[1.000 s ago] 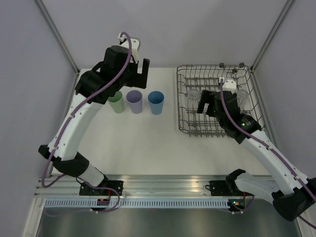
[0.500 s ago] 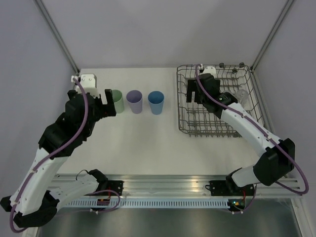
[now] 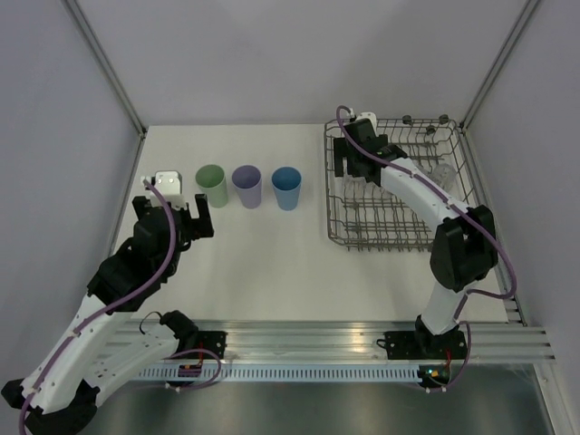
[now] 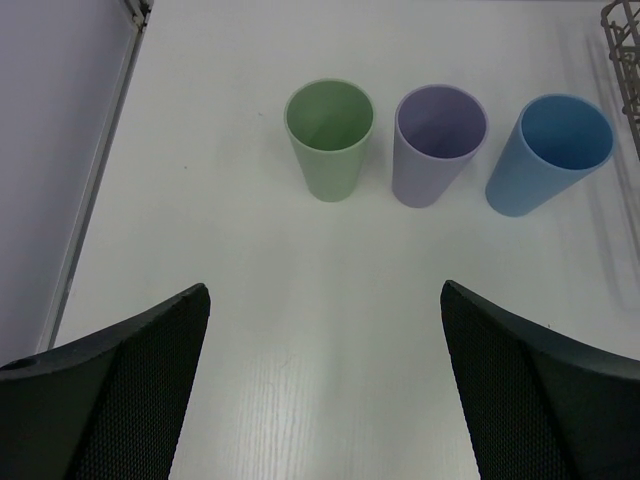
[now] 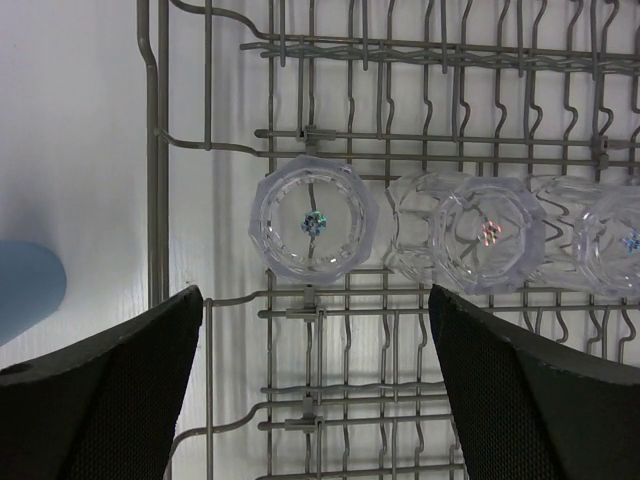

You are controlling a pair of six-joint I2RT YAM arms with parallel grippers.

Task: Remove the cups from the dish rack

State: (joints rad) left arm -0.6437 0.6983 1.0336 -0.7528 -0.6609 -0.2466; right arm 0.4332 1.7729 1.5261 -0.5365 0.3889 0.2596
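Next, my right gripper descends around the upturned bottom of the clear faceted cup (image 5: 314, 220) nearest the blue cup, since that bottom lines up with its finger gap.
Three opaque cups stand upright in a row on the white table: mint green (image 3: 212, 185) (image 4: 329, 139), lavender (image 3: 246, 186) (image 4: 438, 144) and blue (image 3: 286, 188) (image 4: 550, 153). My left gripper (image 3: 192, 217) (image 4: 325, 290) is open and empty, nearer than the green cup and apart from it. The grey wire dish rack (image 3: 329, 195) (image 5: 155, 150) stands at the right. Clear cups lie in a row in it: one (image 5: 313, 222) just ahead of my open right gripper (image 3: 349, 165) (image 5: 315, 292), another (image 5: 487, 233) to its right, more at the edge (image 5: 612, 245).
Grey walls with metal posts close the table at left, back and right. The blue cup's edge (image 5: 25, 285) shows just outside the rack's left wall. Upright tines fill the rack floor (image 3: 381, 217). An aluminium rail (image 3: 299, 337) runs along the near edge.
My left arm has pulled back from above the pastel cups toward the near left. My right gripper has moved from the rack's middle to its far left part.
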